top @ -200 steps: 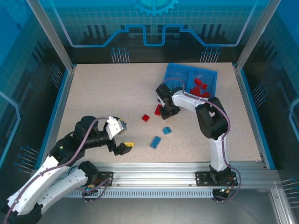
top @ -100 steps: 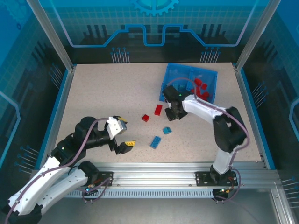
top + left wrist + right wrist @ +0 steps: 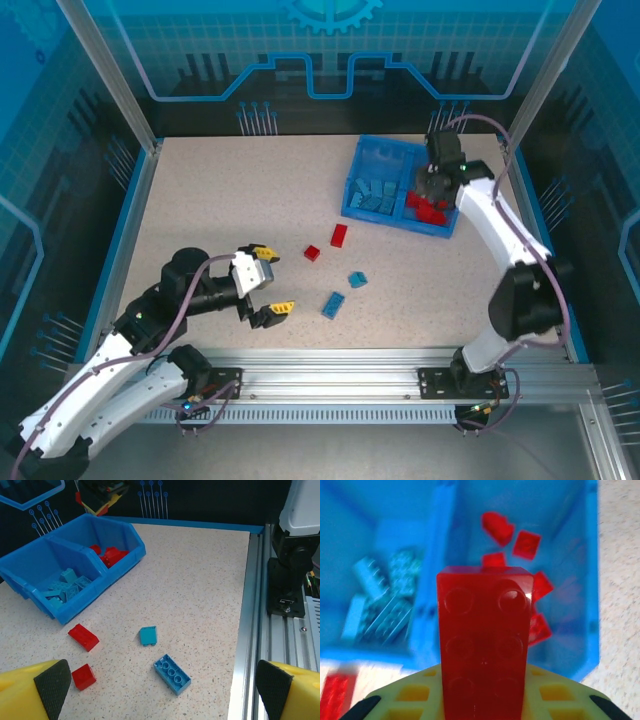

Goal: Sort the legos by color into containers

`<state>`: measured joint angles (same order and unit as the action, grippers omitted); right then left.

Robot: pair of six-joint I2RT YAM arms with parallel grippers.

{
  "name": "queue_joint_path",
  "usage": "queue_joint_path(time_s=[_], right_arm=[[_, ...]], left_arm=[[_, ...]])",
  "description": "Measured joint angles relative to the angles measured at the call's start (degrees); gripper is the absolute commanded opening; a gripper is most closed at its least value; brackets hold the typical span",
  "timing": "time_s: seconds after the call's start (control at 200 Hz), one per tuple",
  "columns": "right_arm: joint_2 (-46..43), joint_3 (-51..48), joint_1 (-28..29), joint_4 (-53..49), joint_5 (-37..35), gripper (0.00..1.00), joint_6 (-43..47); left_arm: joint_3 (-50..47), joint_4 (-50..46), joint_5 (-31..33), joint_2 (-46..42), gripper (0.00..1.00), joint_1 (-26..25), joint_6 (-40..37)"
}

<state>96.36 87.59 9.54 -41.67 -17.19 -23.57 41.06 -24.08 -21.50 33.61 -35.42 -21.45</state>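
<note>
My right gripper lowers the long red lego slightly outward next and then releases it, since the tray's red side is below.
The blue tray [image 3: 378,214] stands at the back right of the table. Its left compartment [image 3: 385,590] holds light blue legos, and its right compartment [image 3: 520,545] holds red ones. My right gripper [image 3: 437,186] hovers over the red side, shut on a long red lego [image 3: 484,645] that stands up between its pads. Two red legos [image 3: 338,235] [image 3: 312,252] and two light blue ones [image 3: 357,279] [image 3: 333,304] lie loose mid-table. My left gripper [image 3: 266,286] is open near the front left, apart from the long blue lego [image 3: 172,674] ahead of it.
An aluminium rail [image 3: 350,372] runs along the table's near edge, also seen as the rail [image 3: 250,630] right of the loose bricks. Blue walls and metal posts [image 3: 110,80] fence the table. The right arm's base [image 3: 292,555] rises beside the rail.
My right arm has swung from the loose red bricks mid-table back to above the tray's red compartment, carrying the long red lego. The left gripper has barely shifted.
</note>
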Motion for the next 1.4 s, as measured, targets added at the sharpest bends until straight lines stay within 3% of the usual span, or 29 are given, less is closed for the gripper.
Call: queue_joint_path(time_s=[0.16, 0.25, 0.335, 0.49, 0.685, 0.955, 1.156, 1.401], right_arm=[[18.1, 16.7, -4.4, -3.4, 2.1, 0.27, -0.1], [26.4, 24.3, -5.3, -6.3, 4.3, 0.35, -0.8], [30.8, 28.2, -5.8, -8.2, 6.8, 0.48, -1.7], [32.3, 30.0, -6.8, -11.0, 9.5, 0.51, -2.3], [26.9, 24.1, -6.9, -10.1, 11.3, 0.54, -1.0], [1.9, 1.0, -3.5, -6.7, 11.3, 0.61, -2.4], [-13.4, -8.8, 11.7, -3.6, 11.5, 0.65, -10.2], [-9.4, -12.1, 27.4, -2.0, 4.5, 0.78, -25.0]], left_arm=[[0.3, -3.0, 0.0, 0.6, 0.99, 0.0, -1.0], [1.1, -5.1, 0.0, 1.3, 0.99, 0.0, -1.2], [1.7, -5.8, 0.0, 1.6, 0.99, 0.0, -1.2], [2.0, -6.1, 0.0, 1.7, 0.99, 0.0, -1.5], [2.0, -5.6, 0.0, 3.2, 0.99, 0.0, -2.8], [2.0, -2.5, 1.2, 3.9, 0.99, 0.0, -4.2], [2.0, -1.7, 2.5, 3.9, 0.99, 0.0, -4.6], [2.0, -1.1, 2.6, 3.9, 0.99, 0.0, -5.7]])
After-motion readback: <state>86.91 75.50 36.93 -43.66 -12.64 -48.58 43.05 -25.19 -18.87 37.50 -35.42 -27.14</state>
